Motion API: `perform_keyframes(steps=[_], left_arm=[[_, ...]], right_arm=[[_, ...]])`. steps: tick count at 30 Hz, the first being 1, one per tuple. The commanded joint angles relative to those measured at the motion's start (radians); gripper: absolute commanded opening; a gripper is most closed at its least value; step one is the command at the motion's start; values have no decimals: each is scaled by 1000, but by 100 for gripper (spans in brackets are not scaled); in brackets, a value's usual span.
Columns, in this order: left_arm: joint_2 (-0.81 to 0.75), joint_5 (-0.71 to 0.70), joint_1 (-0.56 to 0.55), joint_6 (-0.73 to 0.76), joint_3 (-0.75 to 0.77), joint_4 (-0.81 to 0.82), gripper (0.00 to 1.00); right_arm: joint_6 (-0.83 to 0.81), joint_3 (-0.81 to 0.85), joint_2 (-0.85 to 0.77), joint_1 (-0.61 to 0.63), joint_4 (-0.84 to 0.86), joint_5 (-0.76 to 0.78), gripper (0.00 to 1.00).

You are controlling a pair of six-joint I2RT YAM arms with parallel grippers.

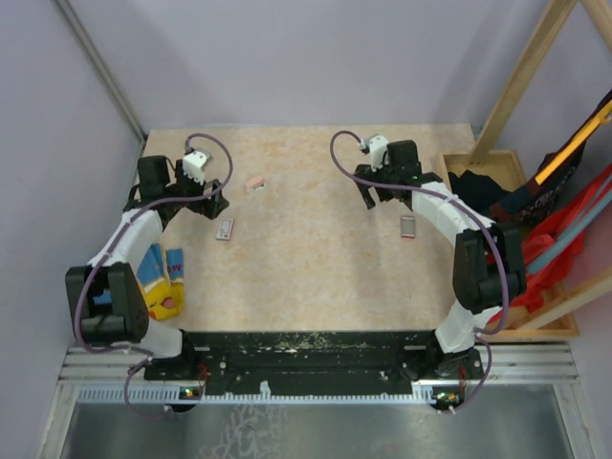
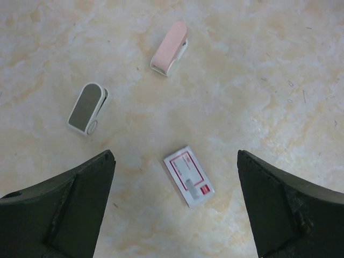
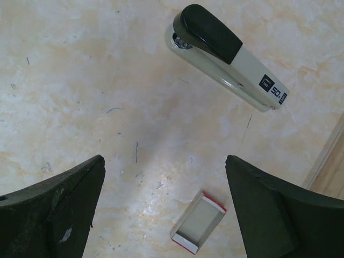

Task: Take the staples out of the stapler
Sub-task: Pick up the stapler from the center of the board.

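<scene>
My left gripper's open fingers are short of the pinkish-white oblong piece (image 1: 254, 183) (image 2: 170, 47). I will move my left gripper outward, to the right in the top view, and down around it.
The stapler (image 3: 226, 56), with a black top arm and a grey base, lies closed on the table in the right wrist view, beyond and to the right of my right gripper (image 3: 164, 158). That gripper is open and empty above bare table. In the top view the right gripper (image 1: 382, 196) hides the stapler. No loose staples show. A small open box tray (image 3: 198, 229) with a grey inside lies near the right finger and also shows in the top view (image 1: 408, 227). My left gripper (image 2: 174, 156) is open and empty over a closed red-and-white staple box (image 2: 189, 176).
A pinkish-white oblong piece (image 2: 170, 48) and a similar grey-topped one (image 2: 87, 107) lie beyond the left gripper. A wooden crate with cloth (image 1: 507, 191) stands at the table's right edge. A blue-and-yellow packet (image 1: 163, 282) lies by the left arm.
</scene>
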Motion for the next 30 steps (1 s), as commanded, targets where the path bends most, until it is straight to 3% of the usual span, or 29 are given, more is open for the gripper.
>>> perform_keyframes(steps=[1, 17, 30], left_arm=[[143, 45, -24, 64, 132, 32, 100], [616, -16, -136, 203, 602, -77, 96], [762, 47, -209, 311, 750, -195, 81]], right_arm=[[-26, -2, -18, 15, 17, -51, 94], [-94, -13, -20, 16, -48, -277, 93], [-127, -15, -19, 28, -82, -346, 92]])
